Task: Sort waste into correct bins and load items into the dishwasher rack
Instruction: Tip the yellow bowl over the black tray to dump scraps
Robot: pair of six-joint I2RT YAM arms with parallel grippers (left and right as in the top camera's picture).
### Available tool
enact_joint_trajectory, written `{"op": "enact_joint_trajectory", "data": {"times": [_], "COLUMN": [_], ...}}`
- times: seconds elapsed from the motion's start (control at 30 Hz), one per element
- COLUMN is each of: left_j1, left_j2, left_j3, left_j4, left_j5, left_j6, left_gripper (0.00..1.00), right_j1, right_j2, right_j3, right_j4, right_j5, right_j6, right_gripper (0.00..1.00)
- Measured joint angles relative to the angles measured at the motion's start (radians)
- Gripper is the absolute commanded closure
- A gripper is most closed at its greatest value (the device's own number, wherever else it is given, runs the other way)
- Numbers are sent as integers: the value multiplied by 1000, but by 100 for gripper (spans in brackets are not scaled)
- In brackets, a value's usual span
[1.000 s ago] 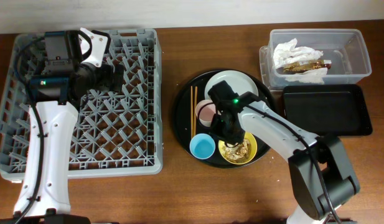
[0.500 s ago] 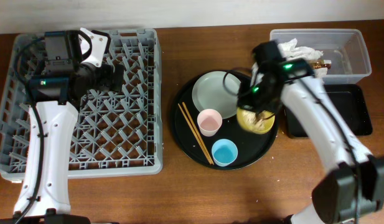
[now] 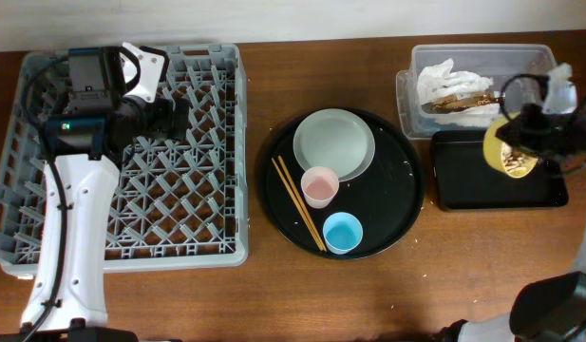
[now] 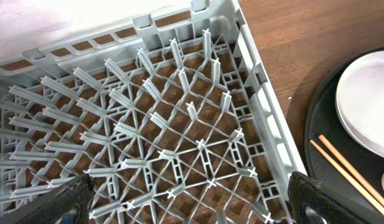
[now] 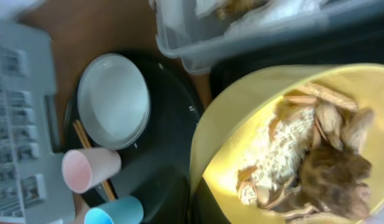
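The yellow bowl has scraps in it, so my right gripper should next tip it over the black tray. Then my right gripper should lower it onto the round tray's bare side (image 3: pixel 387 195) (image 5: pixel 162 140).
My right gripper (image 3: pixel 525 142) is shut on the rim of the yellow bowl (image 3: pixel 501 150) and holds it tilted over the shallow black tray (image 3: pixel 473 180). Tan-brown food scraps (image 5: pixel 316 155) lie in the bowl (image 5: pixel 241 124). The clear tub (image 3: pixel 539 104) behind holds the white napkin (image 3: pixel 435 81) and the brown-and-white wrapper (image 3: pixel 463 95). The pale plate (image 3: pixel 334 143), pink cup (image 3: pixel 319 186), blue cup (image 3: pixel 342 232) and chopsticks (image 3: pixel 298 204) sit on the round black tray (image 3: pixel 397 199). My left gripper (image 4: pixel 192 202) is open over the grey rack (image 3: pixel 207 114), holding nothing.
The round black tray stands between the rack and the two bins on a brown wooden table (image 3: pixel 274 294). The rack (image 4: pixel 179 124) holds no dishes, only upright pegs. In the right wrist view the plate (image 5: pixel 114 99) and cups (image 5: pixel 89 171) lie to the left of the bowl.
My right gripper lifted the yellow bowl off the round tray and carried it right, to above the shallow black tray. The round tray's cups and chopsticks shifted. The left arm stayed still.
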Motion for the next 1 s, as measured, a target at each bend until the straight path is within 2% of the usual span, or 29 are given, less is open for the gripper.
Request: {"op": "enact_joint_trajectory", "data": {"times": [0.1,0.3,0.4,0.57,0.67,0.87,1.0], "left_j1": [0,0,0,0,0,0,0], "left_j2": [0,0,0,0,0,0,0], "left_j3": [0,0,0,0,0,0,0], "left_j4": [0,0,0,0,0,0,0], "left_j5": [0,0,0,0,0,0,0], "left_j6": [0,0,0,0,0,0,0], "left_gripper": [1,1,1,1,1,1,1], "right_j1": [-83,-156,-190,-335,-388,-392,-392], "right_j2": [32,145,185,186,186,197,197], "right_j3": [-92,-338,-348,-348,-348,-348,-349], "right_j4": [105,337,347,348,348,348,425], "right_j5": [-148,-392,-592,-883,-922,-966,-973], "right_j6": [-91,-227,-280,-147,-72,100,214], "right_gripper": [96,96,96,96,96,96,96]}}
